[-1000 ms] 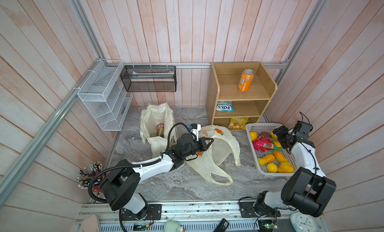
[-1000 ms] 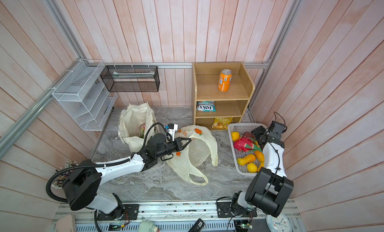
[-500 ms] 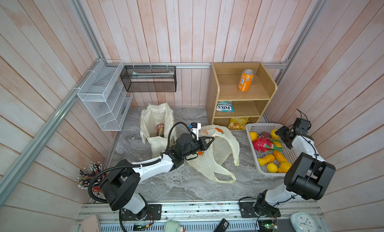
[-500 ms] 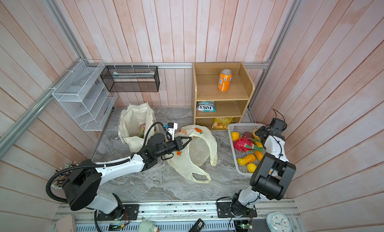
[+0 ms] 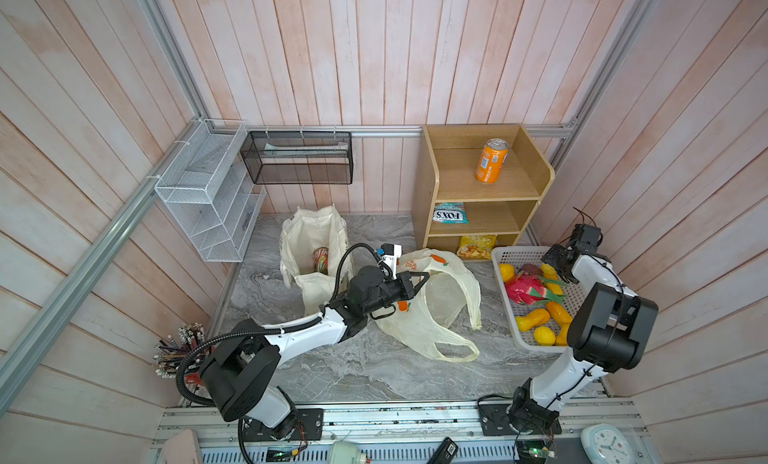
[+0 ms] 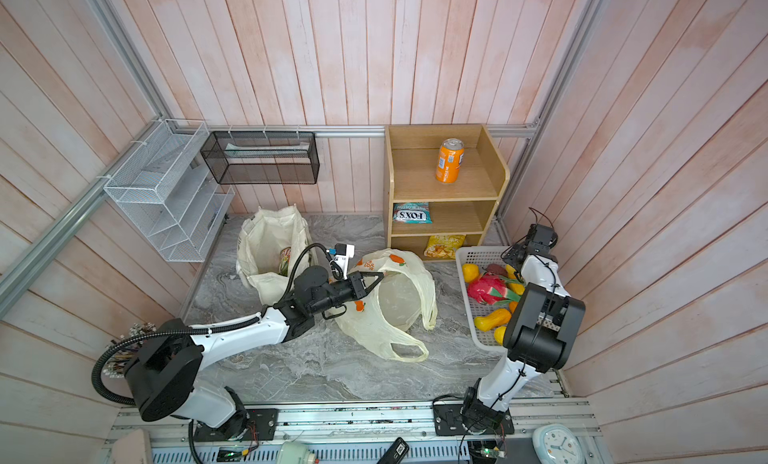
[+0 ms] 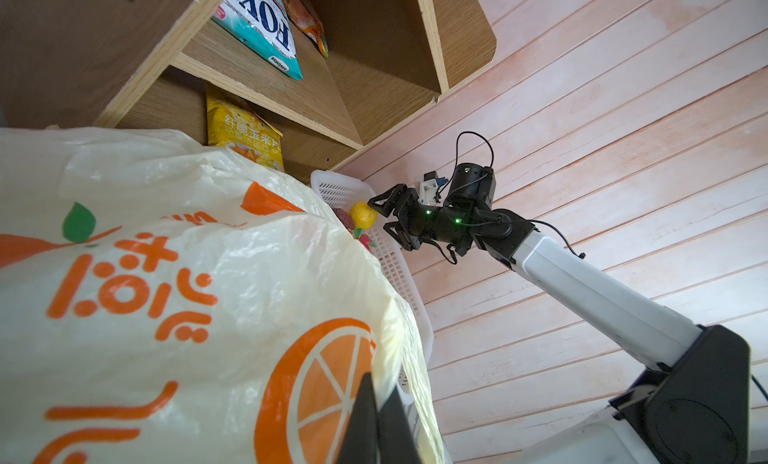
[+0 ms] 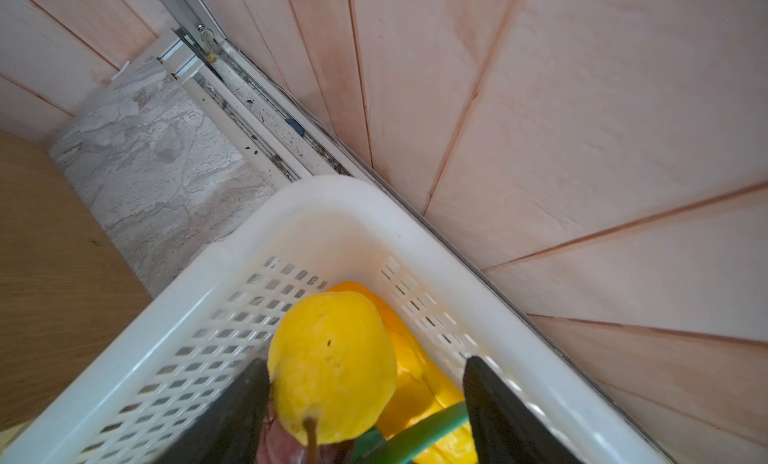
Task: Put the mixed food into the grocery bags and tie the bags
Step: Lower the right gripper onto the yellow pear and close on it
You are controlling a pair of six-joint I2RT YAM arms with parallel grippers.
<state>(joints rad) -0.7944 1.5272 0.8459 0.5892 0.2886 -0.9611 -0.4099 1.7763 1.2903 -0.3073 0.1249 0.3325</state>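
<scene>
The fruit is just below my right gripper, between its open fingers, so I should lower the gripper a little over the yellow pear and close its fingers.
The thin cream plastic grocery bag printed with orange fruits lies mid-floor, its mouth held up. My left gripper is shut on its rim, as the left wrist view shows at the left gripper. The canvas tote stands behind it with a printed packet inside. My right gripper hangs open over the far corner of the white basket. In the right wrist view a yellow pear lies between the fingers, close against one of them. A pink dragon fruit and orange and yellow fruits fill the basket.
A wooden shelf unit at the back holds an orange can, a teal packet and a yellow snack packet. Wire racks hang on the left wall. Wooden walls stand close beside the basket.
The right gripper has shifted toward the basket's far corner, and its arm has reached farther back. The left gripper keeps its hold on the plastic bag and has not moved.
</scene>
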